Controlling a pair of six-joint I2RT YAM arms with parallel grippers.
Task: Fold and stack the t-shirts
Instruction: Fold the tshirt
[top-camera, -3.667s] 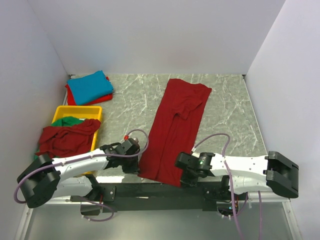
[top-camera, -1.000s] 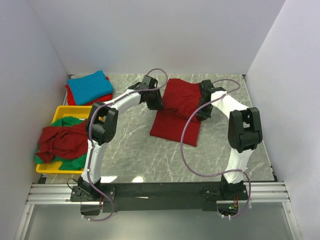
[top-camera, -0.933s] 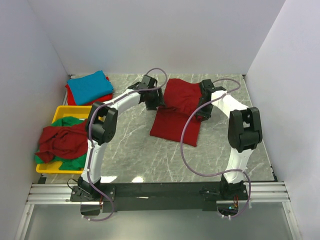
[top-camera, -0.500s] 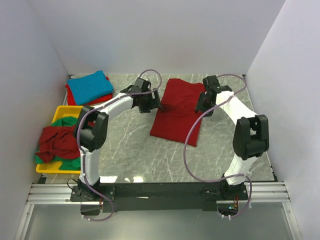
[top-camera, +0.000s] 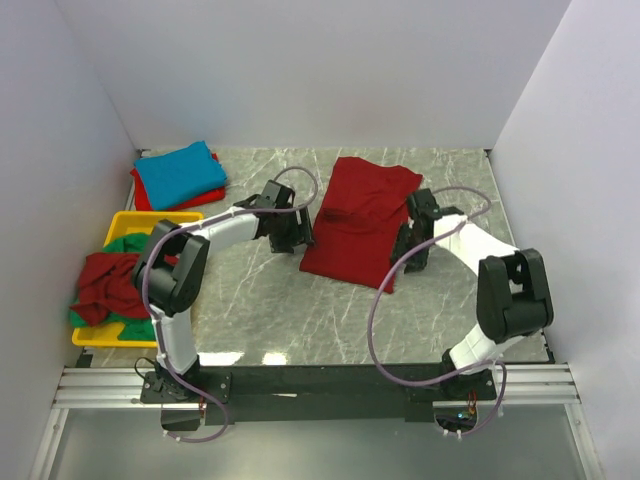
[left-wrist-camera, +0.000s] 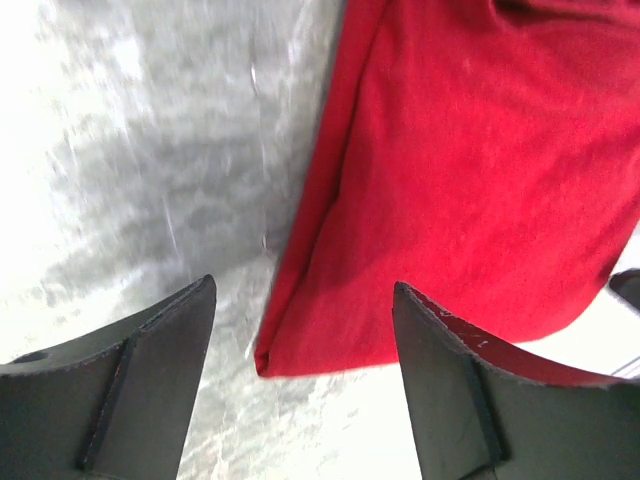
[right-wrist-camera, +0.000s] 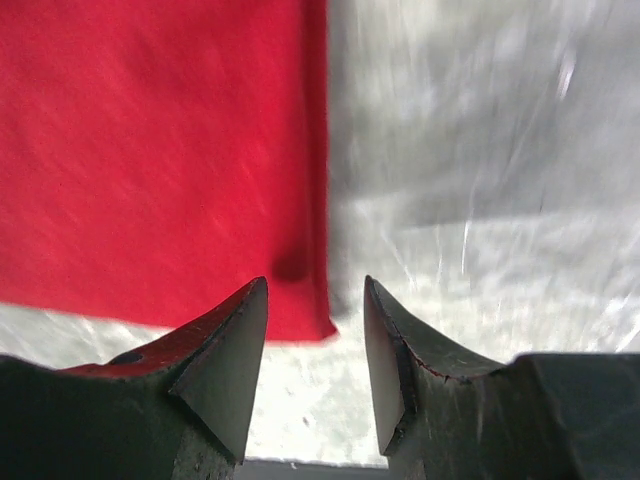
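I should next bring the open fingers of my right gripper down and back to close around the dark red t-shirt's near corner (top-camera: 389, 289) (right-wrist-camera: 321, 328), which lies below and back from them.
A dark red t-shirt (top-camera: 358, 218) lies partly folded on the marble table, its near edge a fold. My left gripper (top-camera: 297, 236) hovers open just off the shirt's near left corner (left-wrist-camera: 275, 355); nothing sits between its fingers (left-wrist-camera: 150, 350). On the other side, my right gripper (top-camera: 408, 252) is open beside the near right corner (right-wrist-camera: 318, 322), also empty. A folded turquoise t-shirt (top-camera: 180, 172) rests on a folded red one (top-camera: 200, 199) at the back left. A crumpled dark red shirt (top-camera: 108, 285) and a green one (top-camera: 135, 243) lie in the yellow tray (top-camera: 160, 220).
White walls close in the table on the left, back and right. The yellow tray stands by the left wall, with the folded stack behind it. A black rail (top-camera: 320, 380) runs along the near edge by the arm bases.
The long shirt was folded over, near end carried only part of the way to the far end. Both grippers then opened, let go of the cloth and drew back toward the near corners of the folded shirt.
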